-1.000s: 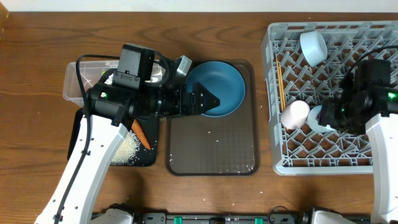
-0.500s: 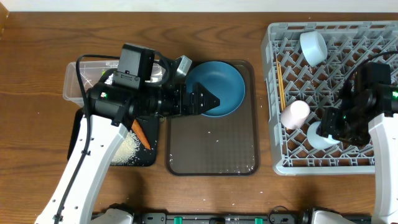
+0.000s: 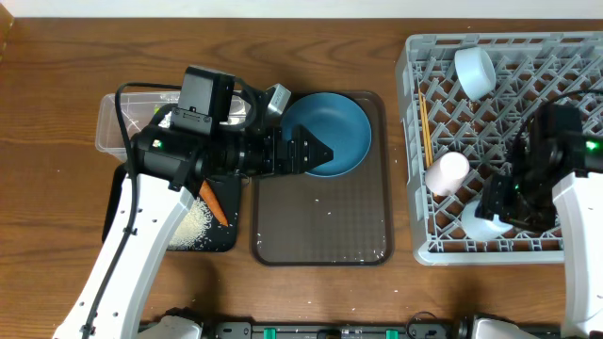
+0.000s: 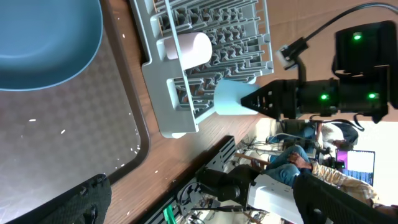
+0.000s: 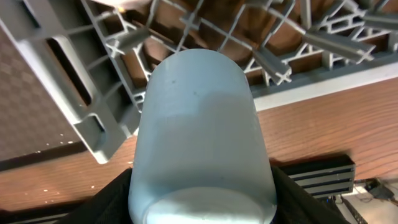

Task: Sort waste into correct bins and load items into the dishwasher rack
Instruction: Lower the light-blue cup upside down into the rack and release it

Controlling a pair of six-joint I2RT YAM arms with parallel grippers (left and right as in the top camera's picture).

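Note:
My right gripper lowers the light blue cup toward the rack's wires [image 3: 479, 219] [image 5: 200, 48] next, beside the pink cup, in the rack's empty front part.
My right gripper [image 3: 492, 209] is shut on the light blue cup [image 3: 476, 226] and holds it over the front part of the grey dishwasher rack [image 3: 415, 141]. In the right wrist view the cup [image 5: 199, 137] fills the space between both black fingers [image 5: 106, 199]. A pink cup [image 3: 447, 173], a white bowl [image 3: 475, 71] and wooden chopsticks [image 3: 426, 132] lie in the rack. The blue plate [image 3: 344, 127] rests on the brown tray [image 3: 320, 235]. My left gripper [image 3: 318, 155] hangs open at the plate's near-left edge, holding nothing. A carrot [image 3: 214, 202] and rice [image 3: 193, 226] lie in the black tub [image 3: 118, 221].
A clear tub [image 3: 111, 122] stands behind the black tub at the left, partly hidden by my left arm. A few loose rice grains dot the tray. The rack reaches the table's right edge. Bare wooden table runs along the back.
My right gripper has carried the light blue cup toward the rack's front edge. The left arm has not moved.

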